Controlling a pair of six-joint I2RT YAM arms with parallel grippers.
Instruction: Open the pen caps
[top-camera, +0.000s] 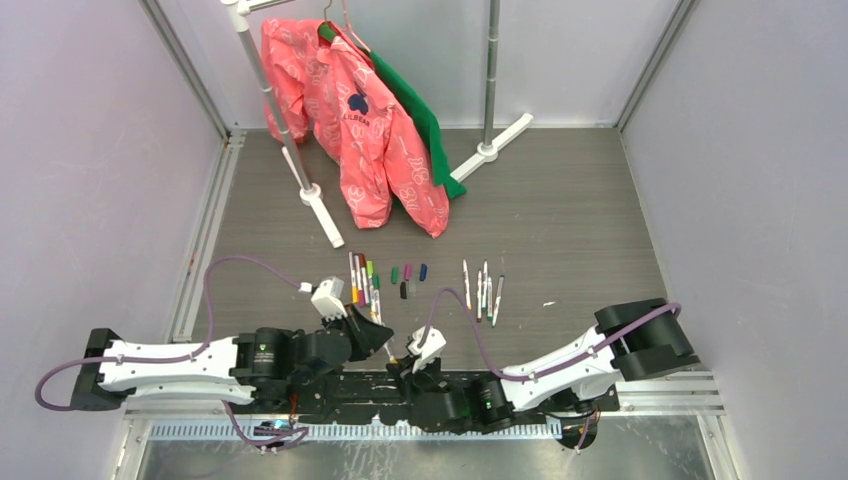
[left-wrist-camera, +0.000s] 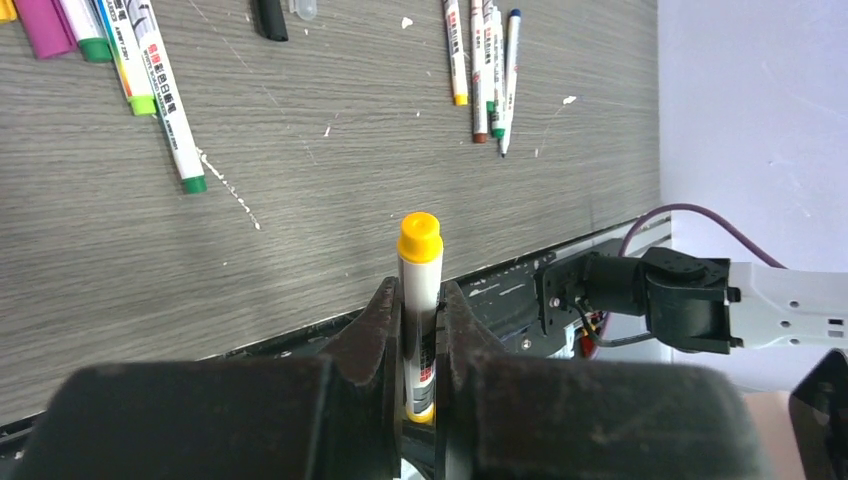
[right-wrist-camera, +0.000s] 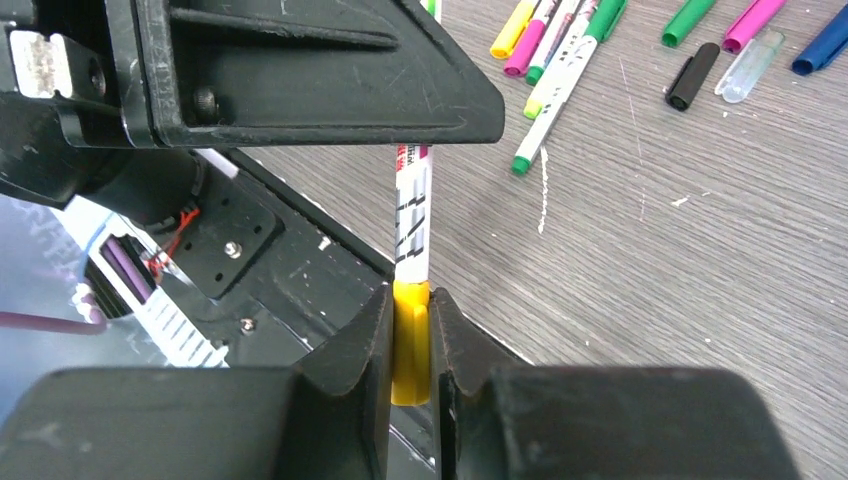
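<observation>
The robot's left gripper has to cross outward, to its right in the top view, to the bare table by the uncapped pens, then lower the pen's body and let go of it.
My left gripper (top-camera: 383, 343) (left-wrist-camera: 420, 295) is shut on the white barrel of a yellow marker pen (left-wrist-camera: 420, 300); the pen's yellow end (left-wrist-camera: 419, 238) sticks out past the fingertips. My right gripper (top-camera: 406, 362) (right-wrist-camera: 410, 300) is shut on a yellow pen cap (right-wrist-camera: 411, 340), and the white barrel (right-wrist-camera: 412, 215) runs from it up to the left gripper. Both grippers meet above the table's near edge. Capped pens (top-camera: 362, 278) (right-wrist-camera: 550, 45) lie in a row. Loose caps lie beside them: green (right-wrist-camera: 690, 20), magenta (right-wrist-camera: 752, 22), blue (right-wrist-camera: 825, 50), black (right-wrist-camera: 692, 75). Uncapped pens (top-camera: 485, 290) (left-wrist-camera: 485, 60) lie to the right.
A clothes rack stands at the back with a pink jacket (top-camera: 370, 130) and a green garment (top-camera: 425, 125); its feet (top-camera: 322, 212) (top-camera: 492, 148) rest on the table. A black mounting rail (top-camera: 440, 398) runs along the near edge. Grey walls close in both sides.
</observation>
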